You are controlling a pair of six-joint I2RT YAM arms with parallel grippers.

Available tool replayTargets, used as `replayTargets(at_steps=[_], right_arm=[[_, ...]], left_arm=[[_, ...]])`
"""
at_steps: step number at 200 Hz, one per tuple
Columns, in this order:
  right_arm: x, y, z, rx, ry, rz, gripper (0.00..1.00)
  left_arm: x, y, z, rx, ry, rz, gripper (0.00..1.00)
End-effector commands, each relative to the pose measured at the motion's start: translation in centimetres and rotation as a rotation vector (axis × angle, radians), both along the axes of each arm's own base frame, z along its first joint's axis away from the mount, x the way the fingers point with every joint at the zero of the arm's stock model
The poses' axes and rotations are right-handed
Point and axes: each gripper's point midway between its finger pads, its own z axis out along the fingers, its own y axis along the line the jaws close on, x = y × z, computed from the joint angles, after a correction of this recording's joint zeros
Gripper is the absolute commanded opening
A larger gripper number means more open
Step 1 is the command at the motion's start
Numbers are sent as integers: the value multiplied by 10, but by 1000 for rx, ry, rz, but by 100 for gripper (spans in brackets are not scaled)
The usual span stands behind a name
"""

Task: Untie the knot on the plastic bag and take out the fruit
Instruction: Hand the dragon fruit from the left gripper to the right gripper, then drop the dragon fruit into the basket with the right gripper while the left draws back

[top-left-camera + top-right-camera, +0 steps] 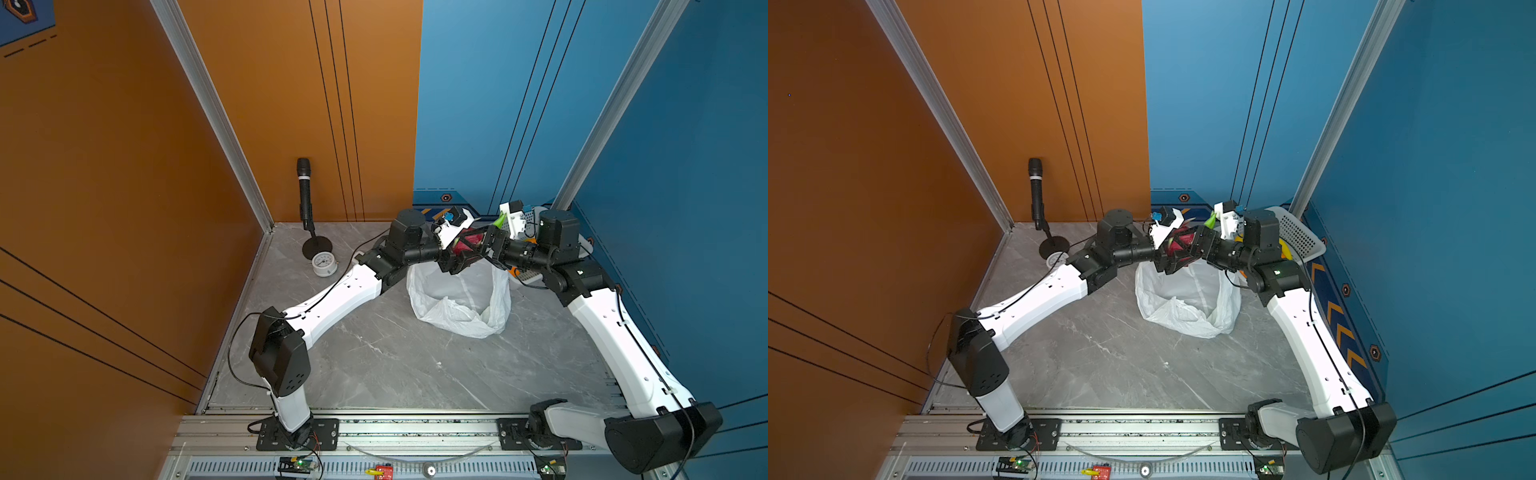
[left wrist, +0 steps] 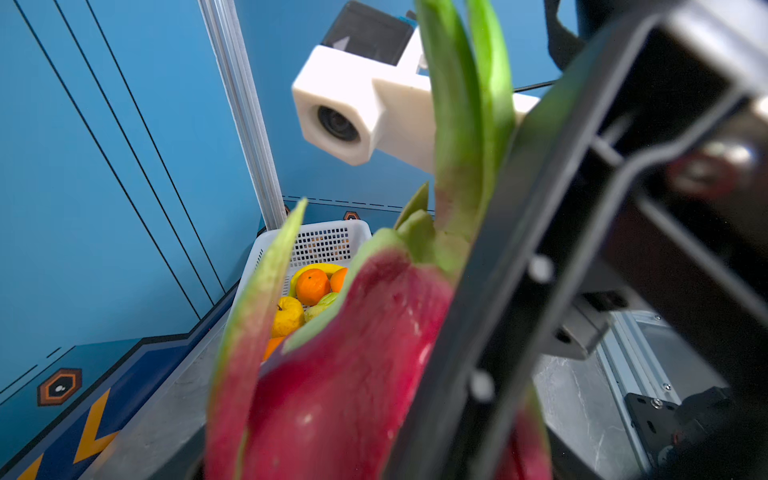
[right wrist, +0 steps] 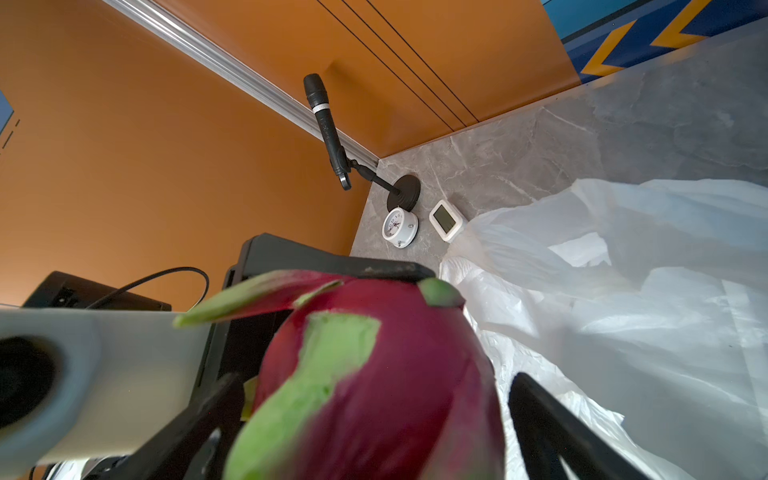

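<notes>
The dragon fruit's body (image 1: pixel 470 240) (image 3: pixel 384 384) stands between my right gripper's open fingers with a gap beside one. My right gripper eases toward my left gripper and closes next.
A pink-and-green dragon fruit (image 1: pixel 467 243) (image 1: pixel 1177 245) hangs above the open mouth of the white plastic bag (image 1: pixel 457 299) (image 1: pixel 1187 303). My left gripper (image 1: pixel 471 255) is shut on it from the left. My right gripper (image 1: pixel 478 245) meets it from the right and stands open around it. In the right wrist view a gap shows between the dragon fruit (image 3: pixel 395 395) and one of my fingers (image 3: pixel 561 428). The dragon fruit (image 2: pixel 345 395) fills the left wrist view. The knot is out of view. Other fruit lies in the white basket (image 2: pixel 324 241): oranges (image 2: pixel 311 286), a yellow one (image 2: pixel 286 316), a green pear (image 2: pixel 326 301).
The basket (image 1: pixel 1300 237) stands at the back right against the blue wall, with a banana (image 2: pixel 316 268) in it. A microphone on a stand (image 1: pixel 304 195), a small round clock (image 1: pixel 324 263) and a small white display (image 3: pixel 445 219) are at the back left corner.
</notes>
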Motion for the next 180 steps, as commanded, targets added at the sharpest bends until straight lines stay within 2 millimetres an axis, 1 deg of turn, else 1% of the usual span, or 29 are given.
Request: replayTargets(at_steps=[1,12,21,45,64,85,93,111,113,115,131,137,161,180], right_arm=[[-2,6,-5,-39,11,33,100],[-1,7,-9,-48,20,34,100],[1,6,-12,-54,26,31,96],[3,5,-13,-61,32,18,80],[3,3,-14,-62,36,4,63],[7,-2,-10,-47,39,-32,55],[10,-5,-7,-37,33,-50,52],[18,-14,2,-16,15,-104,47],[19,-15,3,-14,13,-111,46],[20,-17,3,-13,13,-118,46],[30,-29,9,11,7,-176,45],[34,-33,11,22,5,-196,45],[51,-54,22,71,-23,-275,46],[68,-78,27,89,-36,-347,46]], left_arm=[[-15,-12,3,45,-69,-81,53],[-17,-13,3,55,-83,-82,53],[-19,-14,2,63,-88,-82,53],[-19,-16,0,72,-94,-63,54],[-11,-16,0,70,-91,-14,56],[0,-11,3,68,-96,61,62],[4,-9,5,71,-99,88,71],[8,-3,8,72,-112,132,85],[9,-2,9,71,-114,138,89],[9,-1,9,70,-115,142,91],[12,6,13,63,-126,178,100],[13,9,16,59,-131,194,98],[20,21,20,42,-126,246,98],[20,32,23,39,-120,267,98]])
